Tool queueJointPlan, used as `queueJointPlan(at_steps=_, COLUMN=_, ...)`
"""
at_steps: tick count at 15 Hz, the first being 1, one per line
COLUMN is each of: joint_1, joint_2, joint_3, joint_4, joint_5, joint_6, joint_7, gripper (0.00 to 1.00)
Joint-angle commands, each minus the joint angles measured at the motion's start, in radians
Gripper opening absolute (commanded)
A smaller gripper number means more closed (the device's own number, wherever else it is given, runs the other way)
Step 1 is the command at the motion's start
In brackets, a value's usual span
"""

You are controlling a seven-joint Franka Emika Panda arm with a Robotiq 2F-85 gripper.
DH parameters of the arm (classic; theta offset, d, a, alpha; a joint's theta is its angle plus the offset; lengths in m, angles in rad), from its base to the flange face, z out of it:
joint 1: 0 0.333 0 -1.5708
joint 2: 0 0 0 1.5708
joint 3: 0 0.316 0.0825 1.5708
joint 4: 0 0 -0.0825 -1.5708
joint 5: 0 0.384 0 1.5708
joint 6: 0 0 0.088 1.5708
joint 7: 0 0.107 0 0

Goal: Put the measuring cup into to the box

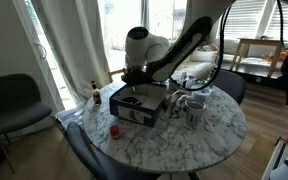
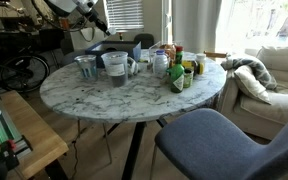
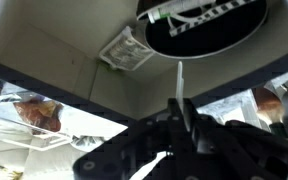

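The box is right below my gripper. My gripper should go down toward the inside of the open black box (image 3: 144, 76) next and let go of the measuring cup (image 3: 206, 25) there.
The dark blue shallow box (image 1: 141, 105) stands on the round marble table (image 1: 219, 135), on the side near the arm. My gripper (image 1: 134, 80) hangs right over the box. In the wrist view the box's pale inside (image 3: 64, 60) fills the upper part of the picture. A round dark bowl (image 3: 206, 25) with a striped strip in it lies in the box at the top right. A thin pale piece sticks out of my gripper (image 3: 181, 108), whose fingers are shut on it. The arm also shows in an exterior view (image 2: 92, 14).
A white label (image 3: 126, 50) lies inside the box. Mugs and glassware (image 1: 194, 105) stand beside the box, a small red thing (image 1: 114, 130) lies near the table edge, and a bottle (image 1: 95, 92) stands by it. A glass jug (image 2: 115, 68) and bottles (image 2: 179, 75) crowd the table's middle. Chairs surround the table.
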Motion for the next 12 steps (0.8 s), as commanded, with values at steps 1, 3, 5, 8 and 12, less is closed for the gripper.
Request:
queueJointPlan(at_steps=1, joint_1=-0.052, joint_2=0.091, joint_3=0.094, joint_4=0.101, joint_5=0.008, joint_6=-0.131, joint_7=0.017, gripper=0.02)
queueJointPlan(at_steps=3, joint_1=-0.082, joint_2=0.127, joint_3=0.129, joint_4=0.147, joint_5=0.034, joint_6=-0.163, joint_7=0.027, gripper=0.02)
queueJointPlan(at_steps=5, joint_1=-0.115, joint_2=0.155, joint_3=0.159, joint_4=0.189, joint_5=0.057, joint_6=-0.181, joint_7=0.012, gripper=0.02)
queueJointPlan(at_steps=8, joint_1=-0.147, joint_2=0.186, joint_3=0.185, joint_4=0.237, joint_5=0.095, joint_6=-0.226, joint_7=-0.005, gripper=0.22)
queueJointPlan(at_steps=12, joint_1=-0.16, joint_2=0.189, joint_3=0.209, joint_4=0.256, joint_5=0.162, joint_6=-0.298, joint_7=-0.034, gripper=0.55)
